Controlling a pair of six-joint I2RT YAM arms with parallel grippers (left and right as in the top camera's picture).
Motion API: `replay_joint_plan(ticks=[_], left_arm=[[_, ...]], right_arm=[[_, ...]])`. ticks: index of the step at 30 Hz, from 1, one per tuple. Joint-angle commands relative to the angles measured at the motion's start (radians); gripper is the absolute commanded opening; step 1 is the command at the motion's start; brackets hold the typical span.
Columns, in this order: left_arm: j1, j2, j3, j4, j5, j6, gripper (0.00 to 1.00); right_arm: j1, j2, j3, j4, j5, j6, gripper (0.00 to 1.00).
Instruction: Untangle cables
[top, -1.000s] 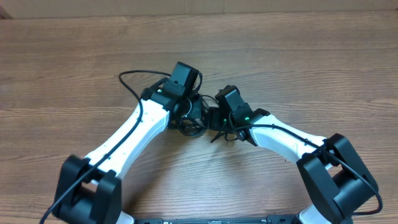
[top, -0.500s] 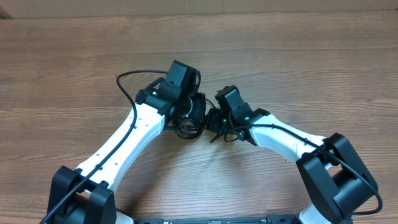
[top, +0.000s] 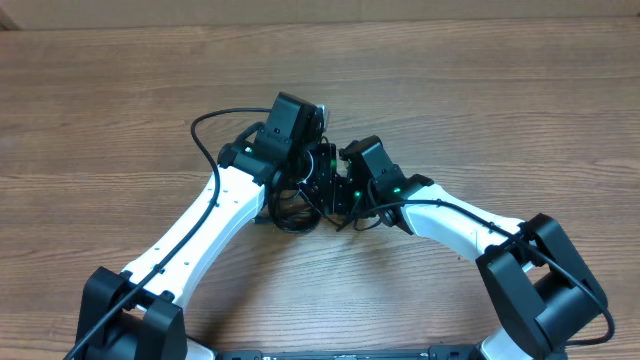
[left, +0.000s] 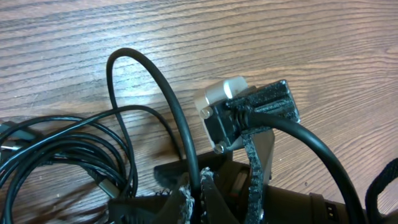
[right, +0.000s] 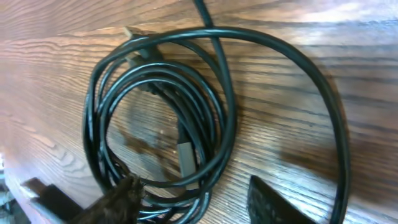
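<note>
The left gripper moves quickly left over the coil (top: 297, 215) (left: 71, 152) next and releases the arching cable, since the coil lies below the gripper and to its left in the wrist view.
The cables (right: 155, 112) lie as a coil of thin black cords on the wooden table, and a silvery plug (right: 185, 155) shows inside the coil. My right gripper (right: 196, 202) is open, its fingers straddling the coil's near edge; the left finger (right: 118, 199) touches the cords. My left gripper (left: 200, 196) is shut on one black cable (left: 149, 68) that arches up from between its pads. More of the bundle (left: 62, 149) lies to the left in that view. From overhead both grippers, left (top: 312, 170) and right (top: 335, 192), meet over the cables (top: 290, 215).
The right arm's camera block (left: 249, 112) with its thick black lead sits close in front of the left gripper. A thicker arm lead (top: 205, 125) loops out to the left of the left wrist. Bare wood table (top: 480, 90) surrounds the arms.
The left gripper has stayed shut on its cable and shifted slightly up and right. The right gripper has edged left, closer to the left one. The bundle has slid a little down and left.
</note>
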Motion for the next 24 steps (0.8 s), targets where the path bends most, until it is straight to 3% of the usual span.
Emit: replay_joint_plan(ticks=[1,3,5,12,14,16,19,20,22,24], left_arm=[[0.001,-0.031,0.03,-0.003,0.029,-0.006,0.04],[0.001,-0.031,0.03,-0.018,0.011,-0.006,0.04],[0.002,-0.031,0.03,-0.034,-0.023,-0.006,0.04],[0.082,-0.05,0.03,-0.165,-0.176,-0.016,0.04],[0.122,-0.051,0.03,-0.241,-0.188,-0.034,0.04],[0.173,-0.045,0.029,-0.348,-0.185,-0.036,0.07],[0.193,-0.035,0.029,-0.408,-0.186,-0.035,0.62],[0.195,-0.031,0.028,-0.413,-0.186,-0.035,0.75],[0.194,-0.024,0.021,-0.394,-0.188,-0.032,0.86],[0.193,-0.017,0.011,-0.364,-0.187,-0.032,0.89]], right_arm=[[0.003,0.008,0.02,0.001,0.022,0.0,0.33],[0.003,0.008,0.02,-0.015,0.06,0.0,0.12],[0.003,0.008,0.02,-0.037,0.091,0.0,0.04],[-0.016,0.008,0.02,-0.148,0.254,-0.001,0.06],[-0.029,0.008,0.02,-0.162,0.261,-0.001,0.12],[-0.043,0.008,0.02,-0.164,0.225,-0.002,0.26],[-0.044,0.008,0.02,-0.124,0.095,-0.076,0.43],[-0.044,0.008,0.021,-0.108,0.047,-0.103,0.51],[-0.039,0.008,0.028,-0.087,-0.011,-0.119,0.63],[-0.032,0.008,0.034,-0.086,-0.01,-0.119,0.69]])
